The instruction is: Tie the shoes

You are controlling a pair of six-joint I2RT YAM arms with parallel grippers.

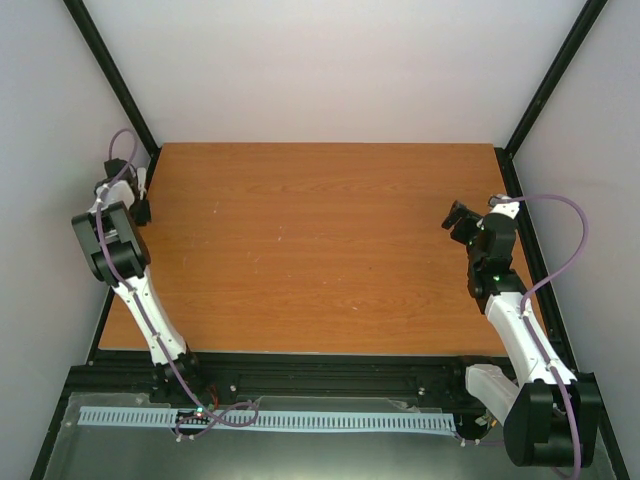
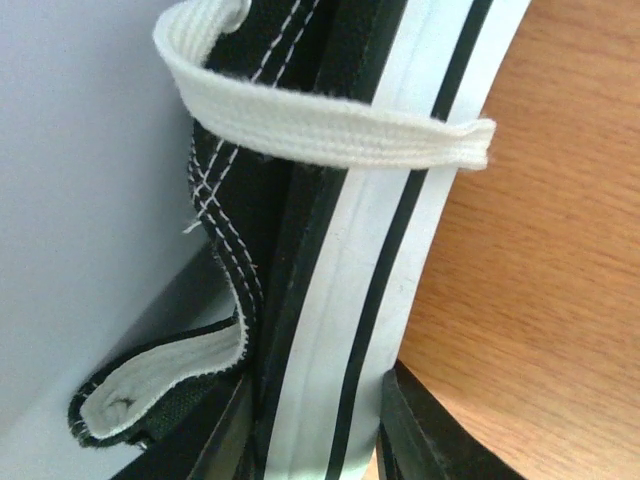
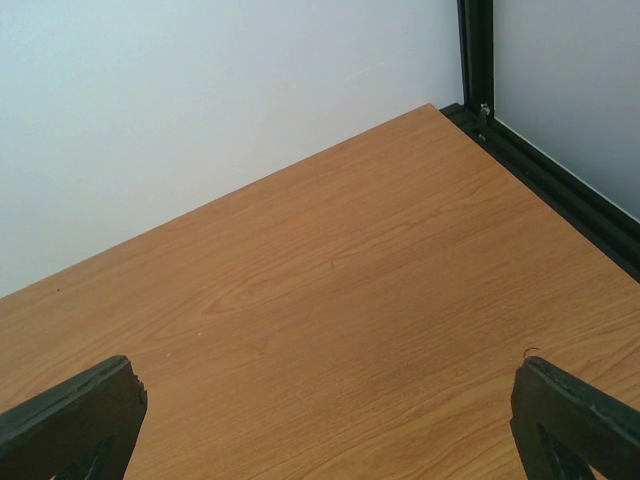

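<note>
The shoe (image 2: 340,300) goes off the wall to the table's bare middle next, right of my left gripper in the top view, and is released there.
The left wrist view is filled by the shoe (image 2: 340,300), a black canvas sneaker with a white sole rim that carries a black stripe. It is seen edge-on against the left wall. A flat white lace (image 2: 320,125) loops across its side, and a flap with white lining (image 2: 150,385) hangs at lower left. My left gripper (image 2: 310,420) is shut on the shoe, one finger (image 2: 425,435) pressed on the white rim and the other on the canvas side. In the top view the left gripper (image 1: 140,195) sits at the table's far left edge, hiding most of the shoe. My right gripper (image 1: 460,222) (image 3: 330,420) stands open over bare wood.
The wooden table (image 1: 320,250) is boxed in by pale walls and black frame posts. A black rail (image 3: 560,190) runs along the right edge close to my right arm. The shoe is held in my left gripper near the left wall.
</note>
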